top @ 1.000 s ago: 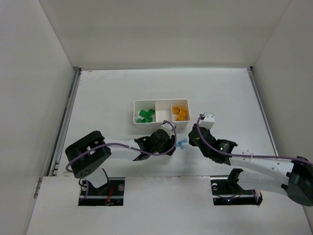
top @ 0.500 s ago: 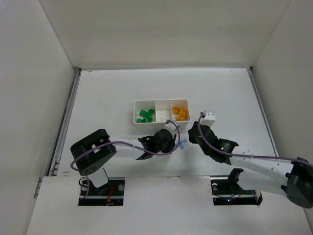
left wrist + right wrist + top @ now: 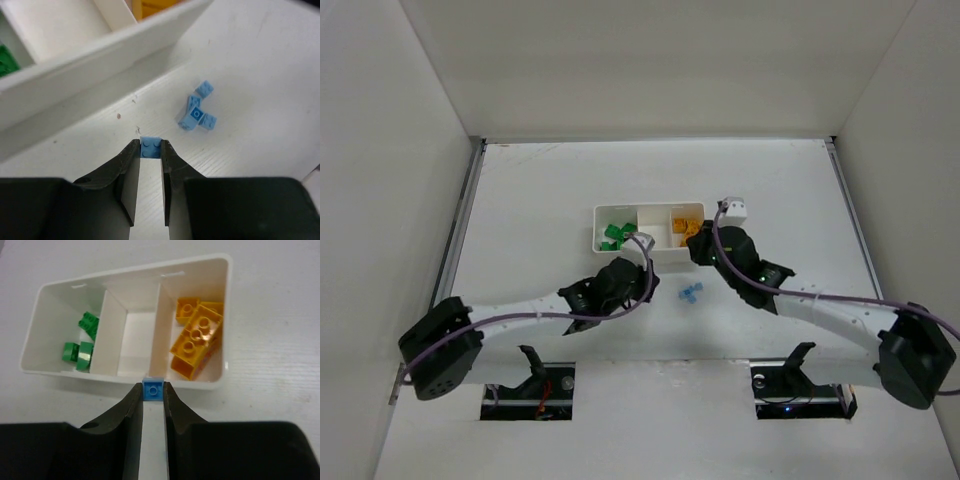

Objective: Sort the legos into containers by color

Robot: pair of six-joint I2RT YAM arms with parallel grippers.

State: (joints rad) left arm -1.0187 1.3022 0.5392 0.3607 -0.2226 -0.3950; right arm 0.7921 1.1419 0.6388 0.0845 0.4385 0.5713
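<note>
The other cells hold other colors. My left gripper needs to move up and outward over the tray's front side to above the empty middle cell (image 3: 656,222) (image 3: 67,27) to free the blue lego.
The white three-compartment tray (image 3: 620,207) holds green legos (image 3: 617,235) in its left cell and yellow-orange legos (image 3: 682,226) in its right cell. In the right wrist view the tray (image 3: 220,315) shows green legos (image 3: 80,342), an empty middle cell and yellow-orange legos (image 3: 197,335). My right gripper (image 3: 153,393) is shut on a small blue lego (image 3: 153,389), over the tray's near wall; from above it (image 3: 694,243) sits at the tray's right end. My left gripper (image 3: 150,150) is shut on another blue lego (image 3: 150,144), near the tray's front (image 3: 640,270).
Several loose blue legos (image 3: 690,294) lie on the table in front of the tray's right end; they also show in the left wrist view (image 3: 197,112), right of the fingertips. The tray's front wall (image 3: 100,55) runs across the top of that view.
My left gripper has pulled back left from the blue pile, now holding a blue lego. My right gripper has moved up and left from beside the pile to the tray's right end.
</note>
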